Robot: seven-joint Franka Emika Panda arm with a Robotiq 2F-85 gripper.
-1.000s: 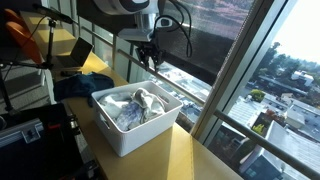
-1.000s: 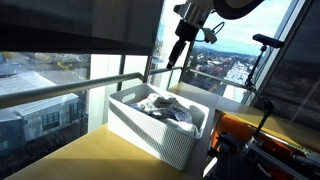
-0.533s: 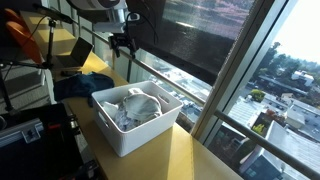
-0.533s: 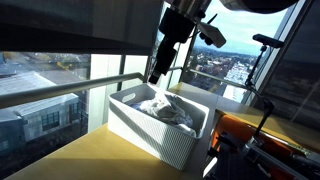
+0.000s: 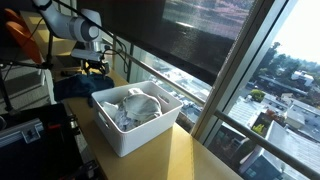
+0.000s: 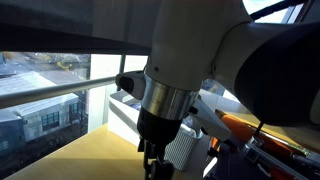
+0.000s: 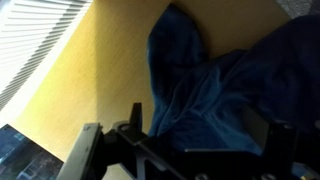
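I should next lower my open gripper onto the crumpled middle of the dark blue cloth and close it, because the cloth's folds are bunched below, between my spread fingers.
My gripper hangs open and empty just above a crumpled dark blue cloth that lies on the wooden table to the left of a white ribbed basket. In the wrist view the blue cloth fills the space between and beyond my two fingers, which are spread apart and hold nothing. The basket holds a pile of white and grey laundry. In an exterior view the arm fills the frame and the gripper points down in front of the basket.
The wooden table runs along a large window with a metal railing. A laptop, an orange object and stands crowd the left side. A bare strip of table lies beside the cloth.
The arm has swung away from above the basket, moved left and come down over the blue cloth. The gripper has stayed open and empty.
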